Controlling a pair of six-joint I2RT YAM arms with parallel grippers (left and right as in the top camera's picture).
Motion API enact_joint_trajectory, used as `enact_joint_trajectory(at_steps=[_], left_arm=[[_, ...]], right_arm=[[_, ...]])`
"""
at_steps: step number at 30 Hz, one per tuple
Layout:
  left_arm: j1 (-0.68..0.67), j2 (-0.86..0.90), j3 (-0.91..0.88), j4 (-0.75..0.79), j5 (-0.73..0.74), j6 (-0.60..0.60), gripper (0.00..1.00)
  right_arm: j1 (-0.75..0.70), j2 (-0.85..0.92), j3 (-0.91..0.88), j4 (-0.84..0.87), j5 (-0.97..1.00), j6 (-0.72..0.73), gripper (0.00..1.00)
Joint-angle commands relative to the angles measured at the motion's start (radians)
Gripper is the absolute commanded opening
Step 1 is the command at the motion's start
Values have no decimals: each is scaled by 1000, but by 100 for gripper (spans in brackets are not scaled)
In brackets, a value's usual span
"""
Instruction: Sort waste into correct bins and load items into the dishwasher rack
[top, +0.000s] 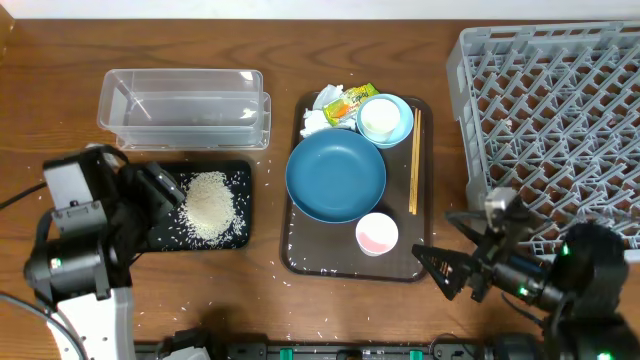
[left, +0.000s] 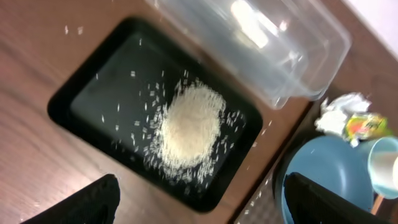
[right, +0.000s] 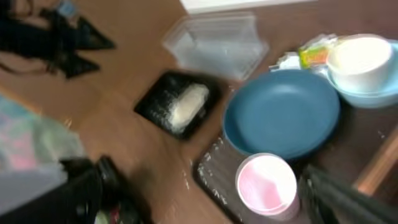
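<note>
The robot's right gripper will next go left in the overhead view and down onto the pink cup's near rim (top: 363, 245) (right: 240, 194), because the cup's opening has room for one finger.
A pile of white rice (top: 210, 205) lies in the black tray (top: 160, 232), below the clear tub (top: 185, 108). My left gripper (top: 160, 195) is open and empty over the tray's left part; its wrist view shows the rice (left: 189, 124) ahead of the jaws (left: 205, 202). The large blue bowl (top: 335, 175), pink cup (top: 377, 234), chopsticks (top: 414, 160), napkin (top: 318, 118), wrapper (top: 350, 100) and a white cup (top: 378, 117) inside the small light-blue bowl (top: 401, 127) are on the brown serving tray. My right gripper (top: 432, 270) is open, right of the pink cup (right: 267, 183).
The grey dishwasher rack (top: 555, 120) fills the right side. The brown serving tray (top: 400, 268) sits in the middle. Stray rice grains (top: 300, 262) lie on that tray's front left corner and the table beside it.
</note>
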Motion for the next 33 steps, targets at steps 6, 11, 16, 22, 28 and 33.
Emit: enact_joint_trajectory(at_steps=[6,11,16,22,28,33], left_arm=[[6,82,13,-18,11,2,88],[6,124,13,-17,11,2,88],[6,158,13,-17,11,2,88],[6,175,13,-36,11,2,88],[6,176,13,-36,11,2,88],[6,176,13,-36,11,2,88]], right_arm=[[370,350,259,-310,528,-168,99],[650,579,283,-274,740,-8,99],[778,792,284,-241,887,49,99],[788,922,284,-162,889,56,99],[790,924,283,-73,863,56,99],[790,926,279,-17,765,56,99]])
